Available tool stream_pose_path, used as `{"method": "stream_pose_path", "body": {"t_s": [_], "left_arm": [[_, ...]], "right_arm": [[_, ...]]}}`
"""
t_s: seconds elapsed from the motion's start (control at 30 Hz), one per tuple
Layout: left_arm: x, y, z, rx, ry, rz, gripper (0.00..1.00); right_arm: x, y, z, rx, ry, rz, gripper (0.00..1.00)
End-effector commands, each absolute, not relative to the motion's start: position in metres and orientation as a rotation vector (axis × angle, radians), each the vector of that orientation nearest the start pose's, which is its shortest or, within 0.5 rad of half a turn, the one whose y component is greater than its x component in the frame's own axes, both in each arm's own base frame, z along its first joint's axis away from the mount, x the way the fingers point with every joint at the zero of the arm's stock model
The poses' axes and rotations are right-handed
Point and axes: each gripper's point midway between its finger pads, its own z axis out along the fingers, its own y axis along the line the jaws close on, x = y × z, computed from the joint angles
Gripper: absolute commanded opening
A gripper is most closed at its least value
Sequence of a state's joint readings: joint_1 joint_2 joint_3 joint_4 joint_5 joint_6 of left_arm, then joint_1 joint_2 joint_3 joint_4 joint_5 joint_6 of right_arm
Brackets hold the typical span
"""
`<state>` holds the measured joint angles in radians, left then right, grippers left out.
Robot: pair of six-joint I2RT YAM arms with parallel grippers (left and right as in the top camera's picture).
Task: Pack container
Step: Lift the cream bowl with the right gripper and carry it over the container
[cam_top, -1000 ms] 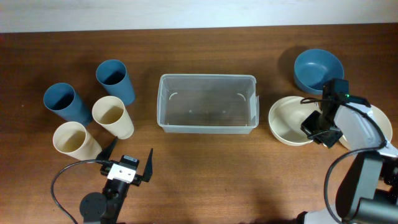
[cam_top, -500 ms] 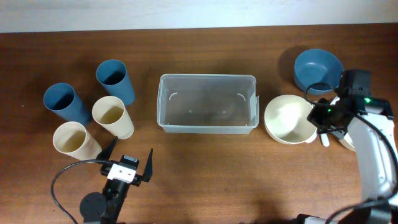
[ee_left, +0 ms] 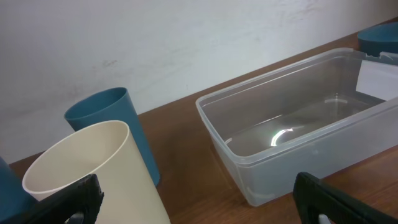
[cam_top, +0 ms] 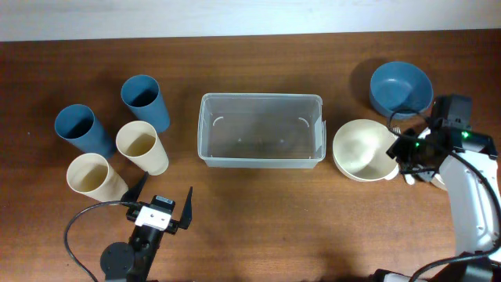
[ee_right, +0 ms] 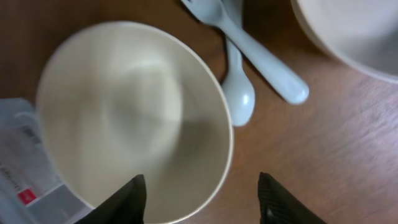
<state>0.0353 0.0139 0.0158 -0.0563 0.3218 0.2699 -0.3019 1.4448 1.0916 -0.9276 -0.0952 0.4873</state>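
My right gripper will next go down onto the cream bowl's rim [cam_top: 395, 158] [ee_right: 222, 167] near the white spoon and then close.
The clear container [cam_top: 261, 129] stands empty at the table's middle, and the left wrist view shows it too [ee_left: 298, 124]. Just right of it sits a cream bowl [cam_top: 362, 149], large in the right wrist view [ee_right: 130, 112]. My right gripper [cam_top: 401, 153] hangs open over that bowl's right rim. In its own view the gripper [ee_right: 202, 199] has one finger above the bowl's inside and the other above the bare table outside. My left gripper [cam_top: 160, 211] rests wide open near the front left, empty [ee_left: 199, 205].
Two blue cups [cam_top: 145, 100] [cam_top: 81, 129] and two cream cups [cam_top: 141, 146] [cam_top: 94, 176] stand at the left. A blue bowl [cam_top: 401, 87] is at the back right. A white fork [ee_right: 249, 50], a white spoon [ee_right: 238, 93] and another cream bowl [ee_right: 354, 31] lie beside the right gripper.
The right gripper shifted the cream bowl a little left toward the container, then opened and let go of its rim. The left arm has not moved.
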Motion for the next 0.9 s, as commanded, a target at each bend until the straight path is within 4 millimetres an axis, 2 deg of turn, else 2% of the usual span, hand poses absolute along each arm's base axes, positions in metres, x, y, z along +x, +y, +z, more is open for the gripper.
{"method": "stream_pose_path", "body": {"t_s": [0.0,0.13,0.43,0.57,0.87], "left_arm": [[0.240,-0.044,0.163,0.430,1.564,-0.010,1.00],[0.240,-0.044,0.163,0.430,1.564,-0.010,1.00],[0.240,-0.044,0.163,0.430,1.564,-0.010,1.00],[0.240,-0.044,0.163,0.430,1.564,-0.010,1.00],[0.240,-0.044,0.163,0.430,1.564,-0.010,1.00]], "right_arm": [[0.291,-0.075,0.096,1.137,2.660,0.198,0.54],[0.287,-0.071,0.079,1.135,2.666,0.210,0.53],[0.281,-0.062,0.039,1.126,2.642,0.276,0.43],[0.281,-0.057,0.028,1.115,2.622,0.316,0.38],[0.285,-0.059,0.027,1.157,2.577,0.327,0.04]]}}
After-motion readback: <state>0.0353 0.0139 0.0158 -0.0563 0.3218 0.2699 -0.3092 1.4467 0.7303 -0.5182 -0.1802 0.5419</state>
